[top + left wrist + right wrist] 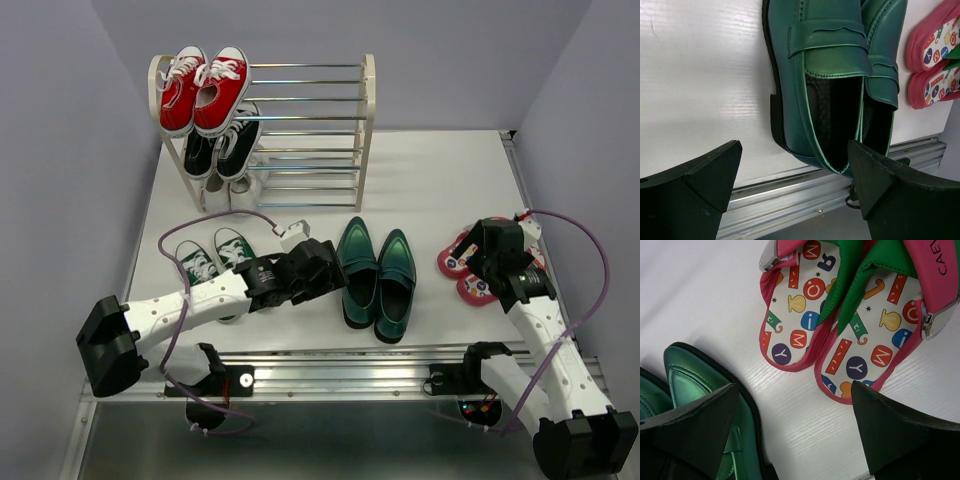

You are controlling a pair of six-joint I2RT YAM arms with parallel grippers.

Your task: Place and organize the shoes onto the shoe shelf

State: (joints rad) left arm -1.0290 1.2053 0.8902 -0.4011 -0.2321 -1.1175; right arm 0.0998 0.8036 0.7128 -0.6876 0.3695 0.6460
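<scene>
The closer loafer gapes open, so my left gripper will next lower back astride that loafer's heel rim [350,311] [817,152], which is below the gripper and to its right in the top view.
The dark green loafers [377,277] lie side by side mid-table, heels toward me. My left gripper [330,270] is open beside the left loafer's heel [825,107], its jaws wide apart over it and touching nothing. The small green canvas sneakers [212,258] lie partly under the left arm. The flip-flops [462,270] with printed footbeds [840,320] lie at the right. My right gripper [500,262] is open and empty above them. The shoe shelf [320,130] stands at the back.
Red sneakers [203,88] sit on the shelf's top tier at the left, black sneakers [222,148] on a lower tier below them. A metal rail [805,197] runs along the table's near edge. The loafer toe [700,385] shows left of the flip-flops.
</scene>
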